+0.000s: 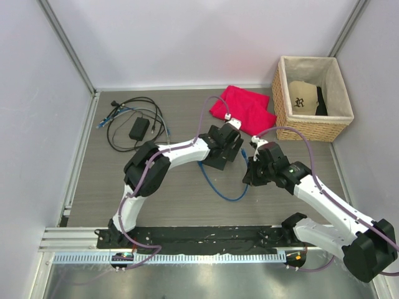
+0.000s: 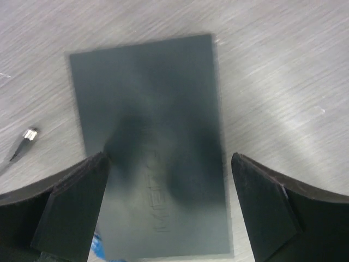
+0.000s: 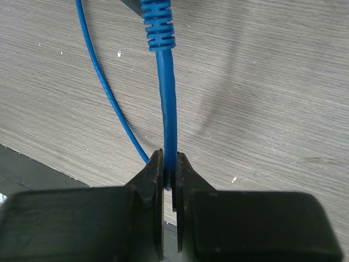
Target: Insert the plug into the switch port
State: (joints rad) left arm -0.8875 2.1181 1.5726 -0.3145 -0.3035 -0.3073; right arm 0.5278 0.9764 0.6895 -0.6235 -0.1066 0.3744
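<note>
I will next move my right gripper down and to the left in the top view toward bare tabletop inside the cable's loop [image 3: 136, 103], since the clear room there allows releasing the cable [image 3: 168, 109].
The switch [image 2: 152, 125] is a flat dark grey box lying on the wood-grain table, and in the top view the switch [image 1: 216, 162] is partly covered by the left arm. My left gripper [image 2: 169, 159] holds it, one finger on each side. My right gripper [image 3: 170, 164] is shut on the blue cable [image 3: 168, 109] just behind the ribbed boot of the plug [image 3: 158, 22]. The plug's tip runs off the top edge of that view, beside a dark corner. In the top view my right gripper [image 1: 250, 168] sits just right of the switch.
The blue cable loops on the table [image 1: 225, 190] in front of the switch. A black power brick [image 1: 138, 129] with black cords lies at the back left. A red cloth [image 1: 244, 107] and a wicker basket [image 1: 312, 128] holding a cap stand at the back right. A small metal connector [image 2: 31, 134] lies left of the switch.
</note>
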